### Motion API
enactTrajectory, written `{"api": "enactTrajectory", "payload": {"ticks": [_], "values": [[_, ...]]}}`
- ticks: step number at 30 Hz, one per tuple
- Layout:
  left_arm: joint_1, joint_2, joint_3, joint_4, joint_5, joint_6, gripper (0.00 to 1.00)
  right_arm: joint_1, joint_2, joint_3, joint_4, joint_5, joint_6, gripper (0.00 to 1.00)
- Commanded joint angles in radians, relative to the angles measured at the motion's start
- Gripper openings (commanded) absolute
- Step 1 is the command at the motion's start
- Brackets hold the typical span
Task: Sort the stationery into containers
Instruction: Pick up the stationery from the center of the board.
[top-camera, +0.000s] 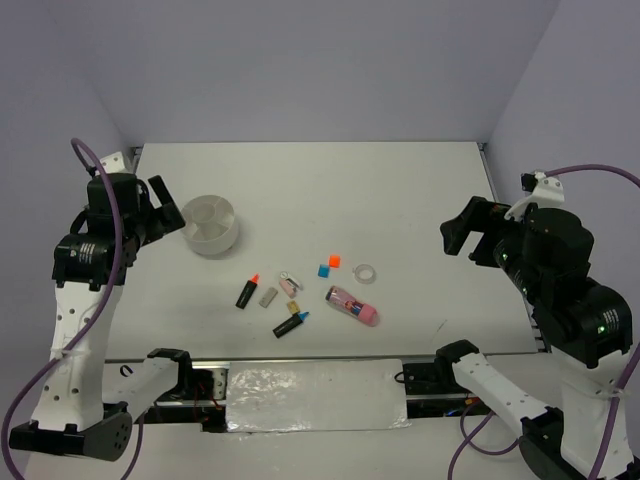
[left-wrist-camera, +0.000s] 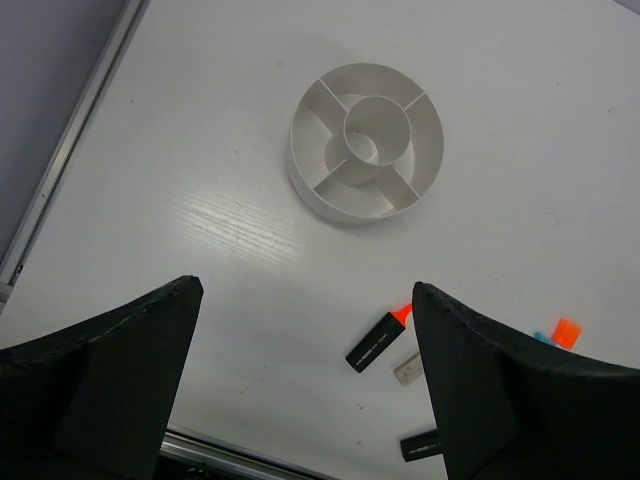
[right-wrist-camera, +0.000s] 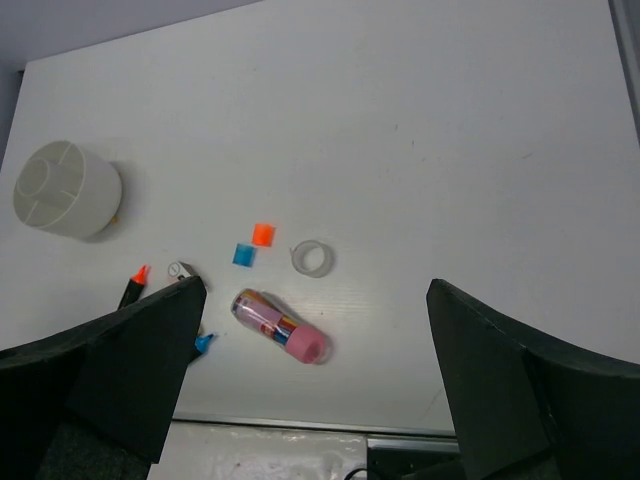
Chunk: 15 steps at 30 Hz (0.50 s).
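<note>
The pink tube's clear body (top-camera: 345, 301) is below my gripper and to its right in the top view. My left gripper should move across and down onto it next.
The white divided bowl (top-camera: 212, 225) stands left of centre and holds nothing that I can see; it also shows in the left wrist view (left-wrist-camera: 330, 205) and the right wrist view (right-wrist-camera: 65, 190). The stationery lies loose on the table: the orange-capped marker (top-camera: 247, 291), grey block (top-camera: 268, 296), tan block (top-camera: 293, 308), blue-capped marker (top-camera: 291, 323), blue cube (top-camera: 324, 270), orange cube (top-camera: 334, 261), clear ring (top-camera: 364, 272) and pink tube (top-camera: 352, 305). My left gripper (top-camera: 168, 208) hangs open and empty beside the bowl. My right gripper (top-camera: 465, 228) hangs open and empty to the right of the items.
A small white and pink piece (top-camera: 290, 283) lies between the grey block and the blue cube. A clear plastic sheet (top-camera: 315, 395) covers the near edge between the arm bases. The table's metal rail (left-wrist-camera: 60, 170) runs along the left side.
</note>
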Motion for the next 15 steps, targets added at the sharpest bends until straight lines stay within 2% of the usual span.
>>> {"api": "enactTrajectory", "payload": {"ticks": [1,11,14,15], "values": [[-0.010,-0.003,0.020,0.037,0.031,0.028,0.99,0.005,0.004,0.002,-0.018,0.031,0.029,1.00],[-0.106,0.053,0.032,0.135,0.160,0.128,0.99,0.003,0.013,-0.028,-0.046,0.050,0.149,1.00],[-0.214,0.090,0.003,0.225,0.246,0.181,0.99,0.005,0.042,-0.032,-0.089,0.096,0.215,1.00],[-0.331,0.107,-0.035,0.294,0.218,0.220,0.99,0.003,0.047,-0.034,-0.093,0.111,0.224,1.00]]}}
